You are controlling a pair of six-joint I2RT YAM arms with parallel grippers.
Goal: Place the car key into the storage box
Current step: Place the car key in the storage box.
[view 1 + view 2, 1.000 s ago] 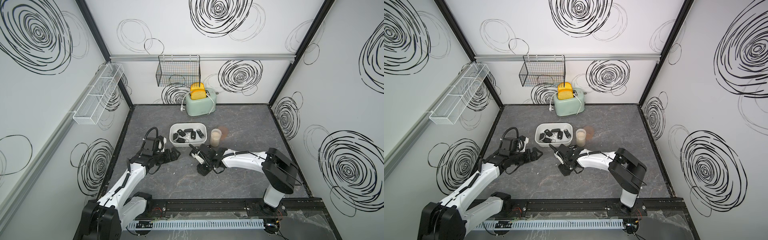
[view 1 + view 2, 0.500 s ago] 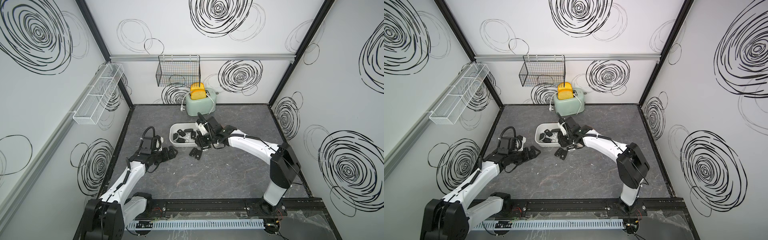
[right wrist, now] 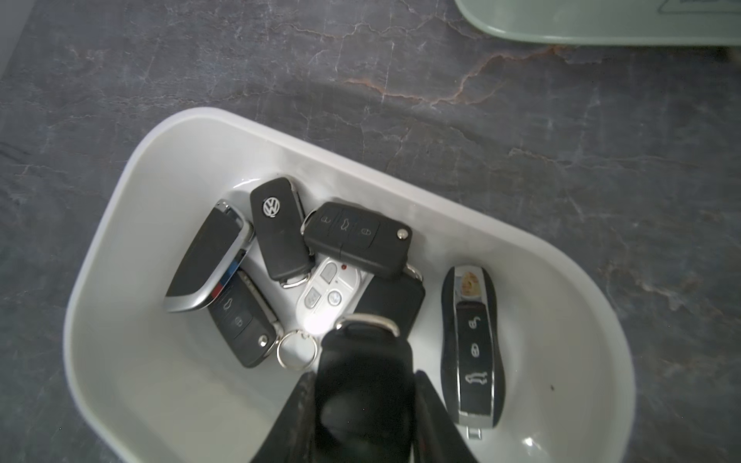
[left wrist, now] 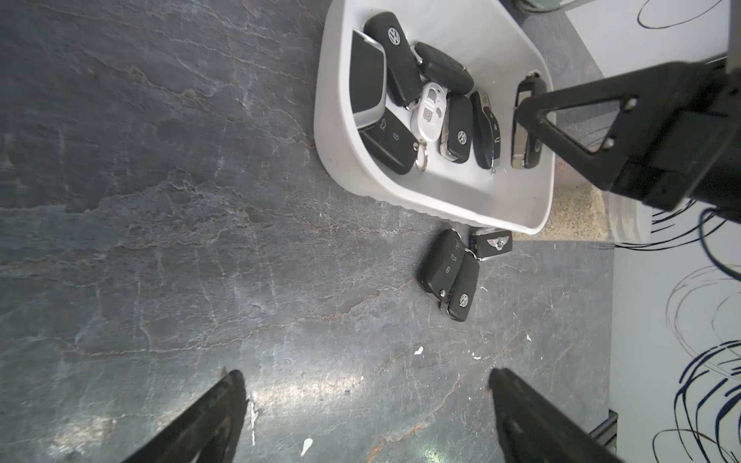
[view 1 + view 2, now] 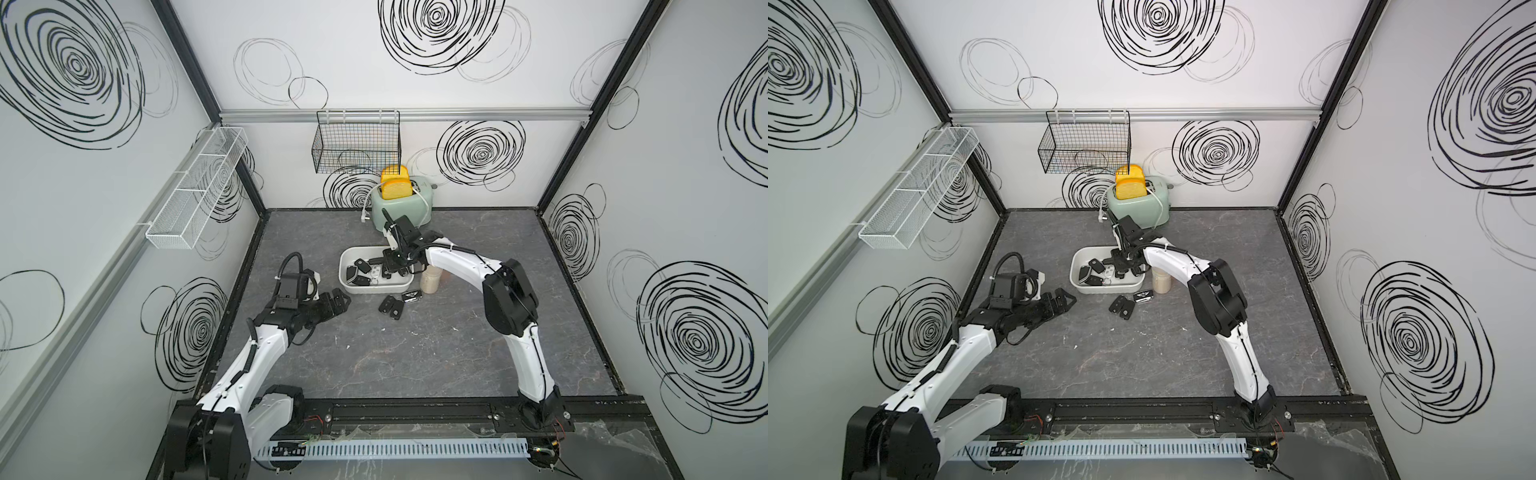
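Observation:
The bare bottom of the box by its near side [image 5: 397,280] is below. My right gripper will next lower and release the black car key there, clear of other keys.
The white storage box [image 5: 376,291] [image 5: 1106,289] sits mid-table and holds several key fobs. My right gripper [image 5: 392,266] [image 3: 365,375] hangs over the box's right half, shut on a black car key [image 3: 363,385] with a metal loop at its far end. In the left wrist view that key [image 4: 523,132] hangs just above the box floor [image 4: 461,188]. Three more keys [image 5: 392,307] [image 4: 449,272] lie on the table just in front of the box. My left gripper [image 5: 338,301] [image 4: 365,375] rests low, left of the box, open and empty.
A beige cup [image 5: 430,280] stands against the box's right end, under my right forearm. A green toaster [image 5: 401,205] with yellow toast stands at the back wall. A black wire basket [image 5: 355,145] and a white mesh tray [image 5: 197,187] hang on the walls.
My right gripper has risen from the table in front of the box and swung back over the box with the key. The left arm has barely shifted.

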